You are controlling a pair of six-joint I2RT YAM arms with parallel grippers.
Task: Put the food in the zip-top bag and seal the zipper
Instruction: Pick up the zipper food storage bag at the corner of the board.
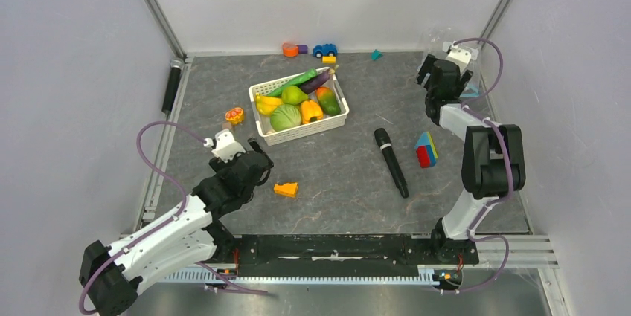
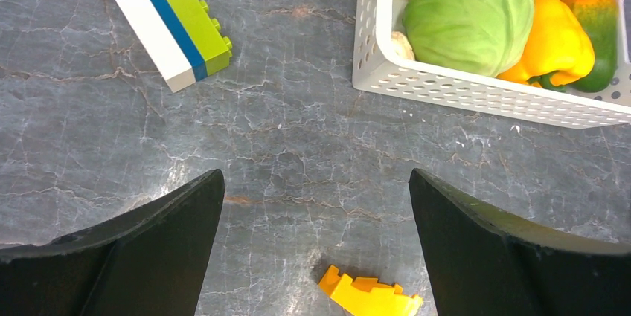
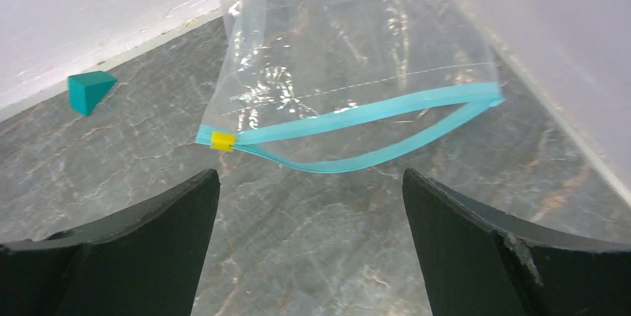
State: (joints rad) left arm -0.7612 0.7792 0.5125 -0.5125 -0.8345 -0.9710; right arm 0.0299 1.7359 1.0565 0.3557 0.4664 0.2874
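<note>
The yellow slider is ahead of my open fingers, off their middle, so my right gripper goes down and outward next, onto that bag corner.
The food lies in a white slotted basket at the table's middle back: green cabbage, orange-yellow pepper, yellow bananas, pear, cucumber and eggplant. My left gripper hovers open just in front of the basket's near left corner, holding nothing. The clear zip-top bag lies in the back right corner. Its light-blue zipper gapes partly apart, with a yellow slider at the left end. My right gripper stands open just short of the bag's mouth.
A black microphone and a red-blue-green block stack lie right of centre. A yellow block sits by my left fingers, a white-blue-green block further left. A teal wedge and toy car line the back wall.
</note>
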